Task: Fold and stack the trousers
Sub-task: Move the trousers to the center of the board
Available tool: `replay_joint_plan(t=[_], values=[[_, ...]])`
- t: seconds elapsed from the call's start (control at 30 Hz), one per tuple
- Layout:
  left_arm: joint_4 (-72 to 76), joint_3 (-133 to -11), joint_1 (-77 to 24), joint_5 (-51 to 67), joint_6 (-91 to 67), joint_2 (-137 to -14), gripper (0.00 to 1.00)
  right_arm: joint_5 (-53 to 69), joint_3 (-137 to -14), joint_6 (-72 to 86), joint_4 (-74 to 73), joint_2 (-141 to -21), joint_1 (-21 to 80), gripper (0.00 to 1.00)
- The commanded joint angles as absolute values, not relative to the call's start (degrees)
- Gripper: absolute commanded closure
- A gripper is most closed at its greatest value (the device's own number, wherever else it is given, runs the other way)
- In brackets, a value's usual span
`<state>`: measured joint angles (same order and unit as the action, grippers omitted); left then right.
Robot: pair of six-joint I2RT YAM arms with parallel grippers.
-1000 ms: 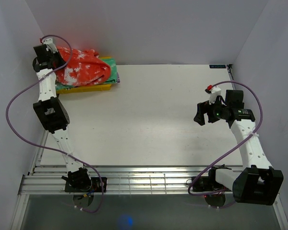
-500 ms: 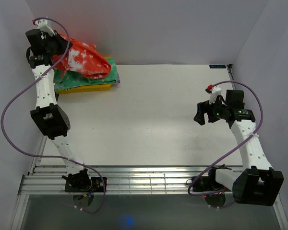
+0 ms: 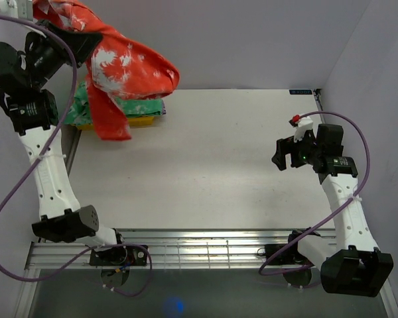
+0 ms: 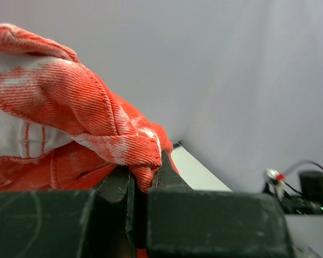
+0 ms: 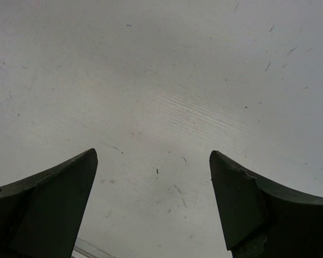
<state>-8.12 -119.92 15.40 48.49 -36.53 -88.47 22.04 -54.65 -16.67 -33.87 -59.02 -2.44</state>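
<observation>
My left gripper should next carry the fold down and back, toward the middle of the table, and will release the fold there.
The trousers (image 3: 129, 66), red-orange with white splotches, hang bunched in the air over the table's back left corner, one end dangling to about (image 3: 109, 126). My left gripper (image 3: 69, 33) is raised high at the top left and is shut on a fold of them. In the left wrist view the trousers (image 4: 70, 102) fill the left side, and a seamed fold is pinched between the jaws of the left gripper (image 4: 148, 169). My right gripper (image 3: 282, 154) hovers at the right over bare table. The right gripper (image 5: 153, 156) is open with nothing between its fingers.
A green white-mottled garment (image 3: 86, 109) lies in a yellow bin (image 3: 142, 120) at the back left of the white table (image 3: 219, 165), under the hanging trousers. Walls close in on the back and both sides. A metal rail (image 3: 199, 248) runs along the near edge.
The left arm has risen steeply, lifting the trousers off the green garment; they now hang bunched in the air. The right gripper shifted slightly and stayed open.
</observation>
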Motion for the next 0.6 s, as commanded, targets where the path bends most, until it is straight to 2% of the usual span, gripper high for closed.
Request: replay_joint_plan(t=[0.0,0.17,0.33,0.4,0.57], values=[[-0.9,-110.9,15.2,59.5,-44.0,-79.7,1.0,21.5,-57.9,-16.2,-32.8,-56.4,-2.3,0.1],[-0.4,-93.0,13.7,66.9,-42.5,-70.8,1.0,23.5,-58.8,-16.6,-34.7,-55.8,-2.3,0.1],[-4.4,-77.5,7.0,66.7,-32.3,-66.7,1.0,29.3,-58.6,-17.6,-36.4,-56.8,-2.3,0.1],[-10.2,-74.3,-0.4,61.1,-27.0,-66.9,1.0,32.5,-58.8,-18.1,-36.7,-57.7,-2.3,0.1],[-11.0,-68.2,-22.7,42.0,-18.2,-69.2,1.0,35.0,-60.4,-19.1,-37.8,-60.4,-2.3,0.1]])
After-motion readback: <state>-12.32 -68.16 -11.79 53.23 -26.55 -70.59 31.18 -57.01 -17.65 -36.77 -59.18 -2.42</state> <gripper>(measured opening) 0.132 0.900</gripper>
